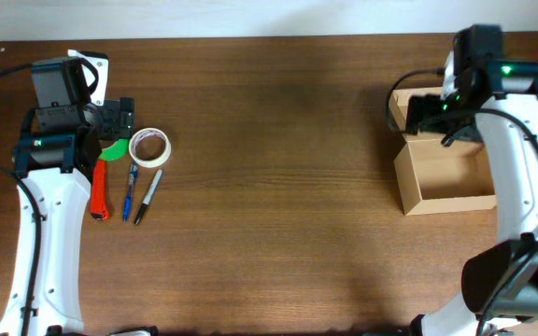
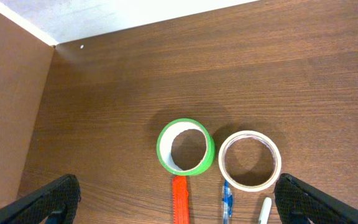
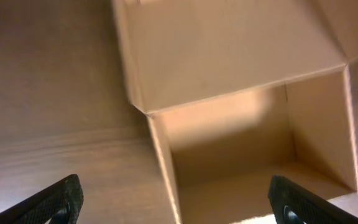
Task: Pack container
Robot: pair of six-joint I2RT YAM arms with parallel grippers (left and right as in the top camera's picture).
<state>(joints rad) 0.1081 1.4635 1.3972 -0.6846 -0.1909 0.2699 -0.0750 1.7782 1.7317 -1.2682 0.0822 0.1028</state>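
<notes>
The thin upright edge of the box's side facing the tape rolls runs between the right gripper's open fingers, so the right gripper will go straight down with its fingers on both sides of it and close there.
The container (image 1: 445, 177) is an open tan cardboard box at the right, its flap lid (image 1: 409, 105) folded back on the far side. It is empty inside in the right wrist view (image 3: 241, 143). My right gripper (image 3: 176, 208) is open above the box's left wall. At the left lie a green tape roll (image 2: 185, 147), a white tape roll (image 2: 249, 160), a red cutter (image 2: 180, 199), a blue pen (image 2: 226, 202) and a white marker (image 2: 264, 210). My left gripper (image 2: 176, 205) is open above them, holding nothing.
The table's left edge (image 2: 42, 99) and back edge are near the left arm. The wide brown tabletop (image 1: 278, 177) lies between the items and the box.
</notes>
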